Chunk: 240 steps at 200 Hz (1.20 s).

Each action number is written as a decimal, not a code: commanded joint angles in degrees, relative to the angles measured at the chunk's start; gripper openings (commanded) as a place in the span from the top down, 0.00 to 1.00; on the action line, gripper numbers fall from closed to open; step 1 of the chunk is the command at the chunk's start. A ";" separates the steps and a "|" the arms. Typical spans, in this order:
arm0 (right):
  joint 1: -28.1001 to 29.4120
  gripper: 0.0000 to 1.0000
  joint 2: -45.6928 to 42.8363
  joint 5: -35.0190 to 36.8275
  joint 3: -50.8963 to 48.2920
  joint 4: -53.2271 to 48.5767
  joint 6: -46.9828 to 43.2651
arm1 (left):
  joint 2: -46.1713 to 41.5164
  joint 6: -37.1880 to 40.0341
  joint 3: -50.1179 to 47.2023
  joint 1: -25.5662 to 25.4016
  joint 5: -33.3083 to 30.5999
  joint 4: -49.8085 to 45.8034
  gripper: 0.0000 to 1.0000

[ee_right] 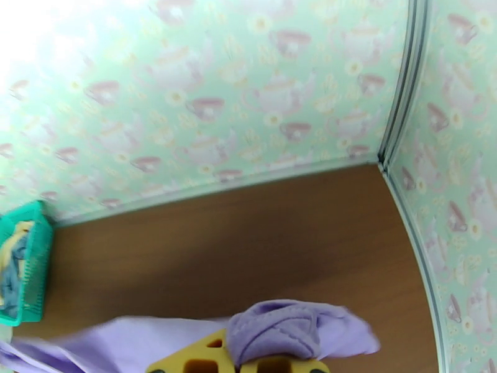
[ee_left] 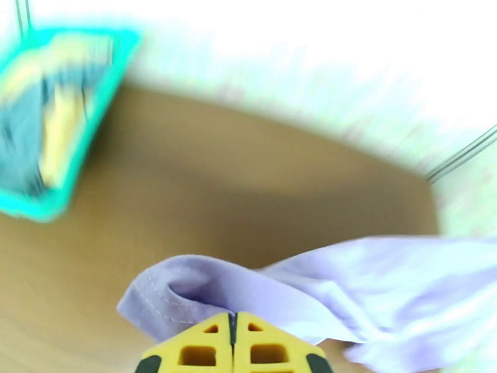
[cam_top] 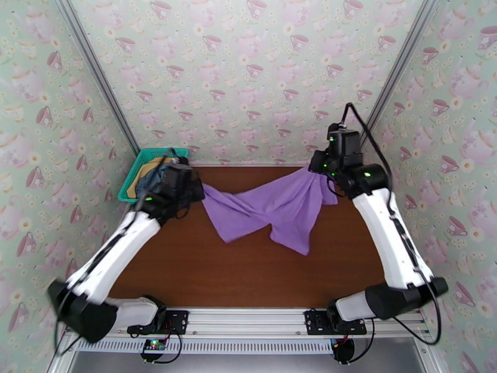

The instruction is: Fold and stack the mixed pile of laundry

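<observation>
The left gripper lowers the hanging shirt end backward onto the bare near wood next and releases it, since that clear space lies below and back from the gripper.
The lilac-purple shirt [cam_top: 273,206] hangs stretched between both arms above the brown table, its middle clear of the wood. My left gripper [cam_top: 200,189] is shut on the shirt's left end; in the left wrist view the yellow fingers [ee_left: 211,343] pinch a hemmed edge of the shirt [ee_left: 248,293]. My right gripper [cam_top: 317,171] is shut on the right end, where the shirt [ee_right: 279,331] bunches over the yellow fingers [ee_right: 199,359]. The grey-blue garment [ee_left: 22,138] and the mustard-yellow garment [ee_left: 59,128] lie in the teal basket [cam_top: 138,168] at the back left.
The teal mesh basket [ee_right: 34,275] stands against the back wall in the left corner. Patterned walls close in the table [cam_top: 248,275] on three sides, with metal posts in the back corners. The near half of the table is bare wood.
</observation>
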 commanded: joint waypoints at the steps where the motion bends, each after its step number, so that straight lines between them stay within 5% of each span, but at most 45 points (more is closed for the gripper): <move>1: 0.19 1.00 -2.74 -3.51 4.81 -0.47 -0.71 | -2.74 4.76 4.07 0.12 -3.25 -8.12 1.00; 29: 0.16 1.00 5.35 -3.93 18.19 -3.81 -1.67 | -1.25 8.79 10.52 0.58 -5.04 -10.41 1.00; 65: -0.66 1.00 24.71 -4.79 50.60 -13.72 -1.49 | 8.51 14.57 20.58 3.47 -5.64 -8.29 1.00; 81: -2.28 1.00 27.94 -8.51 53.32 -12.99 1.21 | 13.94 15.50 25.22 5.51 -4.75 -7.07 1.00; 104: -3.29 1.00 24.38 -12.03 41.96 -8.28 3.48 | 17.74 15.61 27.65 6.25 -3.07 -3.70 1.00; 128: -3.27 1.00 16.14 -10.76 21.91 -2.11 2.67 | 14.38 14.26 19.18 5.08 -1.26 2.10 1.00; 169: -3.38 1.00 1.92 -3.98 -15.64 2.84 2.69 | -1.32 8.69 -15.65 -0.21 -4.42 12.16 1.00; 205: -4.72 1.00 -1.51 -0.95 -40.58 7.31 4.70 | -12.18 -3.13 -45.11 -12.29 -10.97 18.28 1.00; 230: -5.40 1.00 0.26 -1.54 -48.09 10.12 5.31 | -19.49 -13.86 -53.77 -20.63 -14.89 14.76 0.49; 240: -5.40 1.00 1.22 -2.03 -49.52 10.92 5.32 | -22.45 -16.82 -54.61 -21.91 -15.75 11.43 0.36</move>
